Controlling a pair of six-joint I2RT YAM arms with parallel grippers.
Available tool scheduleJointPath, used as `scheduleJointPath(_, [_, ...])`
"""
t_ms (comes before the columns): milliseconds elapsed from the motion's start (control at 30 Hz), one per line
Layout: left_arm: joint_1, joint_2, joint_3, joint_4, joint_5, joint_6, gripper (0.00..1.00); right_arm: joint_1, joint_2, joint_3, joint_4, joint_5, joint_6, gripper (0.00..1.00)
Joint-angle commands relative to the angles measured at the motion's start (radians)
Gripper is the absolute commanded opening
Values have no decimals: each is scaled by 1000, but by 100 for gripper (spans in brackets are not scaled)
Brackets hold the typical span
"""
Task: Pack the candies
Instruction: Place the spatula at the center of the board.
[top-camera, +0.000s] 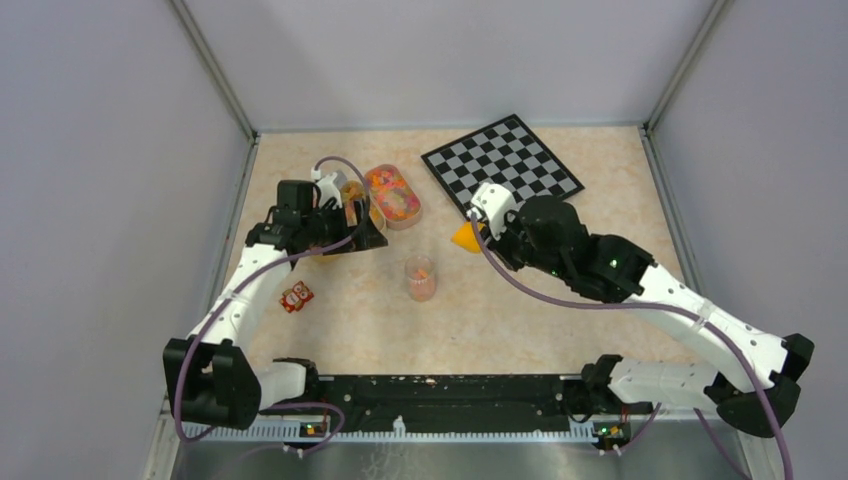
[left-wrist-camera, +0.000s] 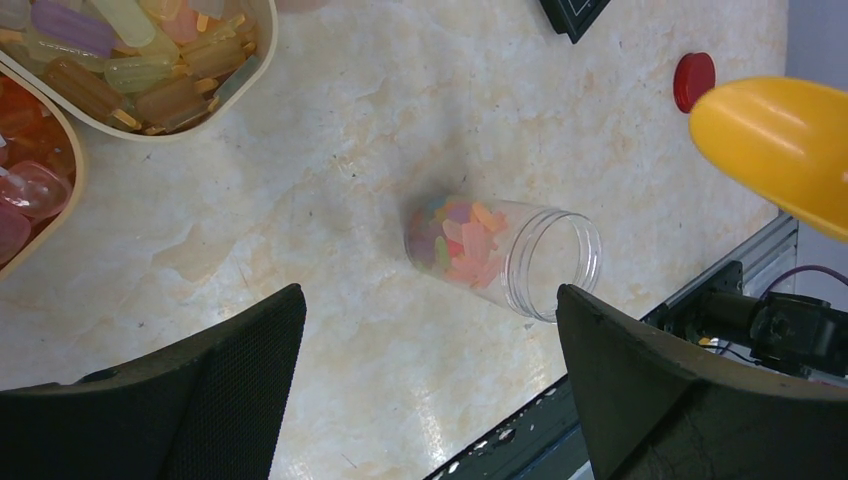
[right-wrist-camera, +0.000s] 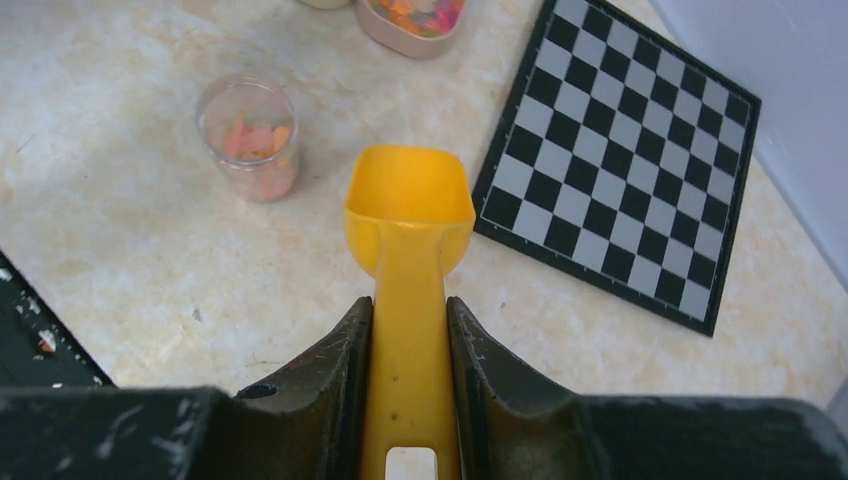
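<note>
My right gripper next turns from the jar (top-camera: 420, 278) and lowers toward bare table by the chessboard's near corner, since the jar holds candies and the scoop looks empty.
The candies (top-camera: 393, 194) fill an oval tray at the back; more candies (left-wrist-camera: 462, 238) lie in the bottom of a small clear jar (top-camera: 420, 278) that stands open in the middle of the table. My right gripper (right-wrist-camera: 410, 305) is shut on the handle of a yellow scoop (right-wrist-camera: 410, 205), whose bowl looks empty and hovers right of the jar (right-wrist-camera: 250, 135). My left gripper (left-wrist-camera: 430, 300) hangs open by the trays with nothing between its fingers; the jar (left-wrist-camera: 505, 258) lies beyond its fingertips.
A chessboard (top-camera: 502, 162) lies at the back right. A second tray (left-wrist-camera: 150, 70) of pale sweets sits beside the first, partly hidden by the left arm. A red round cap (left-wrist-camera: 694, 80) lies past the jar. A small red and white item (top-camera: 296, 297) lies front left.
</note>
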Motion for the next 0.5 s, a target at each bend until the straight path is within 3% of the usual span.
scheduleJointPath(0, [-2, -61, 16, 55, 35, -13, 99, -52, -5, -75, 59, 183, 193, 0])
scheduleJointPath(200, [-2, -84, -46, 96, 80, -42, 99, -103, 100, -169, 48, 454, 559, 0])
scheduleJointPath(467, [-3, -95, -58, 78, 83, -20, 99, -139, 209, -233, 113, 631, 737, 0])
